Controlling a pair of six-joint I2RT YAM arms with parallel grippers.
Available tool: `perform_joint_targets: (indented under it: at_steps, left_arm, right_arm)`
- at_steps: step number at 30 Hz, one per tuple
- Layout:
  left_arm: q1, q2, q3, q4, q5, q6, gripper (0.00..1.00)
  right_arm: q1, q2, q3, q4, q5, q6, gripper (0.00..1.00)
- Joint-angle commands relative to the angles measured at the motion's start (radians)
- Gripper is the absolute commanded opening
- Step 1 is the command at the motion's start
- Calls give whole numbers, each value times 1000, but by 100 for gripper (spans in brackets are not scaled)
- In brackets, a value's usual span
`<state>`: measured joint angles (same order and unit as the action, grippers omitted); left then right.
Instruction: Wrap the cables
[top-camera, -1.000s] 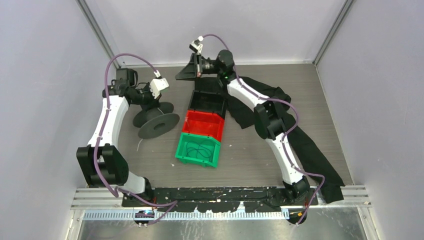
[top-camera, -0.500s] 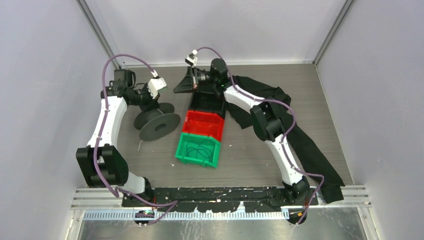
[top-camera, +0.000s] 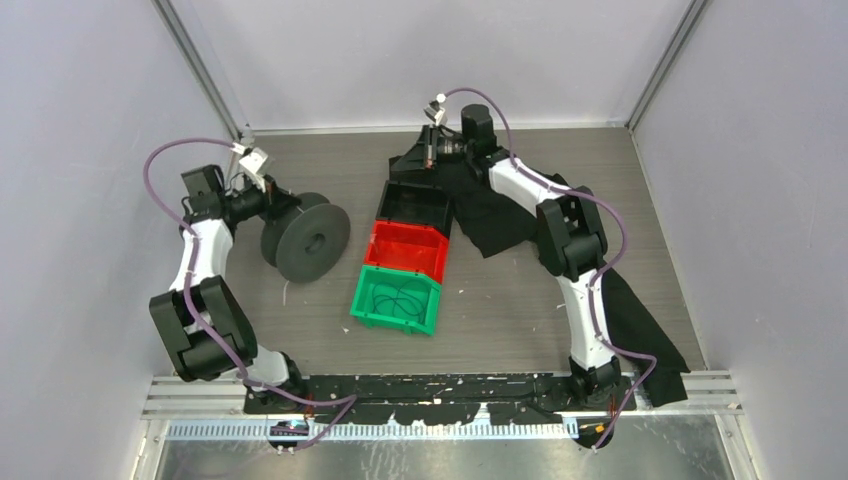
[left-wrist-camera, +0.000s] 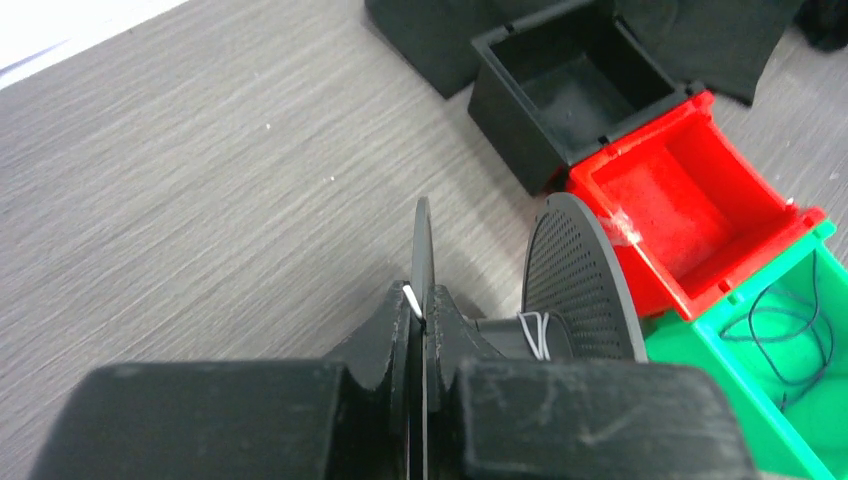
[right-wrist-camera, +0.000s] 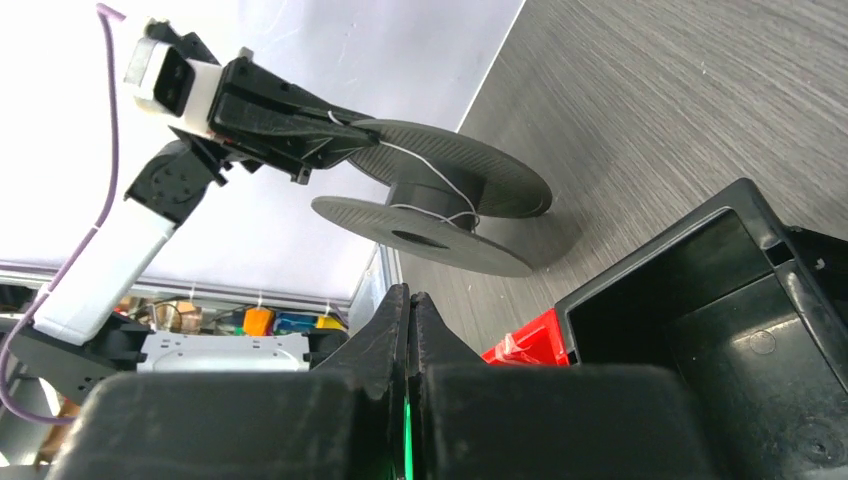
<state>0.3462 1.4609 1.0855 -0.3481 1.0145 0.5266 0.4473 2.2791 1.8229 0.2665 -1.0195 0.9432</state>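
Note:
The spool is held at a slant in my left gripper, and the tabletop (top-camera: 357, 240) (left-wrist-camera: 483, 258) beside the red bin is below. My left gripper should lower and tilt to lay the spool flat and release it.
A black spool (top-camera: 308, 238) is held at a slant over the table left of the bins. My left gripper (top-camera: 270, 205) is shut on its near flange (left-wrist-camera: 422, 250), and a white cable end (left-wrist-camera: 410, 297) pokes out at the fingertips. A few turns of the thin white cable (left-wrist-camera: 537, 335) sit on the hub before the perforated far flange (left-wrist-camera: 580, 285). In the right wrist view the cable (right-wrist-camera: 425, 162) runs from the left gripper across the flange to the hub. My right gripper (top-camera: 408, 162) is shut with nothing visible in it (right-wrist-camera: 410, 295), behind the black bin.
Three bins stand in a row: black (top-camera: 415, 207), red (top-camera: 408, 247), and green (top-camera: 395, 298) holding thin dark cable loops. A black cloth (top-camera: 500, 215) lies under the right arm. A loose white cable end trails from the spool.
My left arm swung left and drew back, turning the spool, which was already held at a slant. My right gripper moved right, from beside the spool to behind the black bin.

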Motion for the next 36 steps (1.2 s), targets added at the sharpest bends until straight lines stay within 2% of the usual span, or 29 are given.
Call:
perform_joint_targets:
  at_steps: [1, 4, 7, 11, 15, 18, 22, 27, 29, 33, 34, 35, 36]
  left_arm:
    - [57, 27, -112, 304, 84, -276, 0]
    - [94, 75, -162, 490, 106, -464, 0]
    - [127, 154, -160, 597, 122, -625, 0]
    - [155, 282, -125, 661, 155, -805, 0]
    - [162, 354, -171, 815, 145, -970, 0]
    - [163, 372, -231, 928, 115, -1009, 0]
    - [168, 406, -260, 983, 70, -1040, 0]
    - [172, 470, -208, 948, 52, -1081, 1]
    - [172, 470, -185, 848, 21, -1053, 5]
    - [173, 432, -168, 678, -68, -952, 22]
    - [174, 421, -169, 647, -90, -940, 29]
    - [174, 411, -169, 626, -110, -928, 43]
    - [173, 401, -164, 603, -128, -914, 51]
  right_arm:
    - [10, -102, -3, -98, 21, -127, 1]
    - [5, -104, -10, -98, 19, -126, 0]
    - [0, -105, -12, -100, 19, -126, 1]
    - [-5, -111, -19, -105, 22, -129, 1]
    - [-9, -111, -22, -107, 24, -130, 1]
    - [-9, -112, -23, -110, 25, -132, 0]
    - [-9, -110, -21, -113, 30, -132, 1]
    - [-10, -110, -20, -115, 33, -131, 1]
    - [-9, -113, -23, -119, 35, -133, 1]
    - [-9, -121, -23, -128, 40, -138, 1]
    - [-10, -122, -22, -131, 41, -140, 1]
    - [-9, -124, -21, -133, 42, -139, 1]
    - [-9, -124, -21, -134, 42, -139, 1]
